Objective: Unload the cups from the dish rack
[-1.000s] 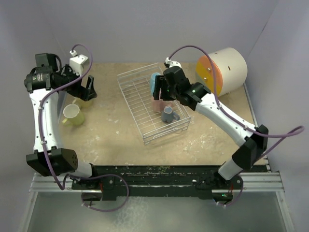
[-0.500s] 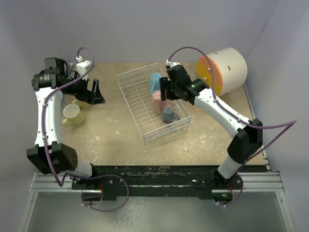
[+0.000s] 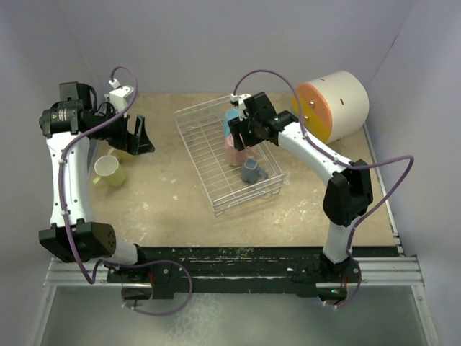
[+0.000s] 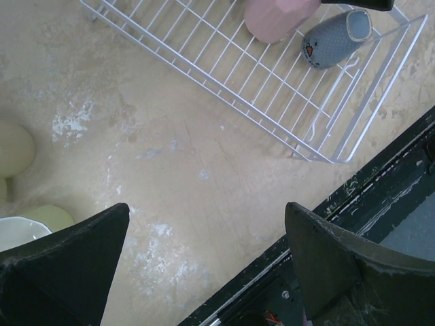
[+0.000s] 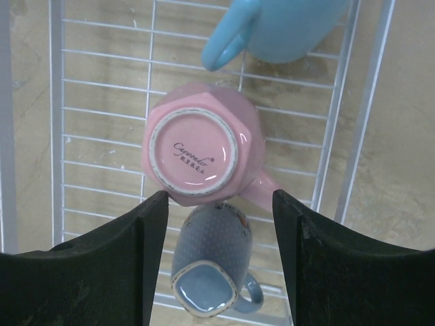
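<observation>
The pink mug's handle [image 3: 250,153] [image 5: 261,190] sticks out thin from the wide body of the mug, so the robot's right gripper will turn and go down onto the handle next, with one finger on each side.
The wire dish rack [image 3: 205,155] holds three mugs. The pink mug [image 5: 197,146] stands upside down, the grey-blue mug [image 5: 211,265] stands upside down beside it, and the light blue mug [image 5: 285,27] sits at the rack's far end. My right gripper [image 5: 219,204] is open and empty, hovering above the pink mug [image 3: 234,151] with a finger on each side. The lime green mug [image 3: 106,171] and the cream-yellow mug [image 4: 13,146] stand on the table at the left. My left gripper [image 4: 207,210] is open and empty above the bare table beside them.
A round cream-and-orange drawer unit [image 3: 331,108] lies at the back right. The rack's near corner [image 4: 326,153] shows in the left wrist view, close to the table's dark front rail [image 4: 380,197]. Walls close in the table on three sides.
My right gripper has moved down over the pink mug, partly covering the light blue mug in the top view. My left gripper has shifted slightly near the two mugs on the table.
</observation>
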{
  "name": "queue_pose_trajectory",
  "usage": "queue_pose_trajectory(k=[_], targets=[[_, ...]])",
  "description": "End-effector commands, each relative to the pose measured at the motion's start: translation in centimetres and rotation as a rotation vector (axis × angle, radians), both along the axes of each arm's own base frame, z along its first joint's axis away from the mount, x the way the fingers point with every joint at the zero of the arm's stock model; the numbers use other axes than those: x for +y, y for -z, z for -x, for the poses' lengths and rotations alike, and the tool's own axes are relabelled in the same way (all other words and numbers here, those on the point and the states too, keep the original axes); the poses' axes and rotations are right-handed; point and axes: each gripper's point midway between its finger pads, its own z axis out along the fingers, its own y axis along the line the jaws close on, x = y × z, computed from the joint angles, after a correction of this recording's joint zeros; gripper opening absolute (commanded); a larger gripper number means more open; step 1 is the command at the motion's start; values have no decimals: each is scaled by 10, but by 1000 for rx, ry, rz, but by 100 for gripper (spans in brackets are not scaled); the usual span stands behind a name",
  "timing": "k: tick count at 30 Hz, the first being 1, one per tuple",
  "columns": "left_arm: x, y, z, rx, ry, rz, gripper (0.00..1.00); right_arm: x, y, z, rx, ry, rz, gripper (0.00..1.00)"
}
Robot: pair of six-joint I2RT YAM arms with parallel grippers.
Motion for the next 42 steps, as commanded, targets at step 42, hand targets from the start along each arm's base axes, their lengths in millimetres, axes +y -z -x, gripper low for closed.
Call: queue_pose_trajectory(k=[42], targets=[[-11,-38,13,-94,20,32,99,66,27,3,-84,-236,-41,53]])
